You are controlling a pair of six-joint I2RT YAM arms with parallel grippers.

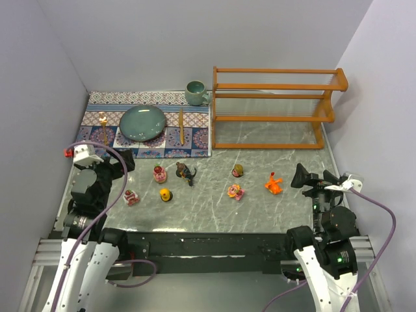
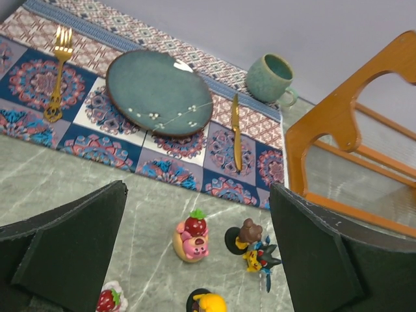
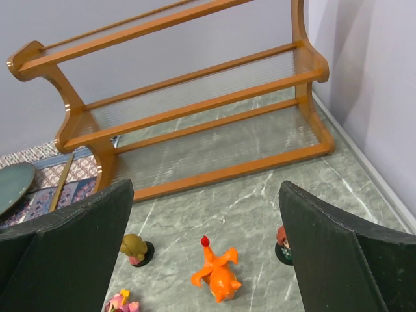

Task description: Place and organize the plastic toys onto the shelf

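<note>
My left gripper is to tilt its fingers downward next and lower around the strawberry toy [image 1: 130, 197] [image 2: 108, 301], because it stands apart from the others with bare tabletop on both sides.
Several plastic toys stand scattered on the grey table in front of the shelf [image 1: 279, 107], an orange-brown wooden rack at the back right. My left gripper [image 1: 117, 164] hangs open over the left group. Below it are a pink bear [image 2: 192, 238], a brown-headed figure [image 2: 246, 235], a dark spiky creature [image 2: 265, 258], a yellow figure [image 2: 209, 303] and a strawberry toy [image 2: 108, 301]. My right gripper [image 3: 205, 253] is open above the orange creature [image 3: 219, 278]. A brown-headed figure [image 3: 135, 248] and a pink toy [image 3: 121, 303] stand to its left. Another small toy [image 3: 282, 240] is half hidden by the right finger.
A patterned mat [image 1: 195, 140] at the back left carries a teal plate [image 1: 142, 123], a gold fork [image 2: 57, 71] and a gold knife [image 2: 236, 133]. A teal mug [image 1: 195, 92] stands beside the shelf's left end. Walls close in on the left, back and right.
</note>
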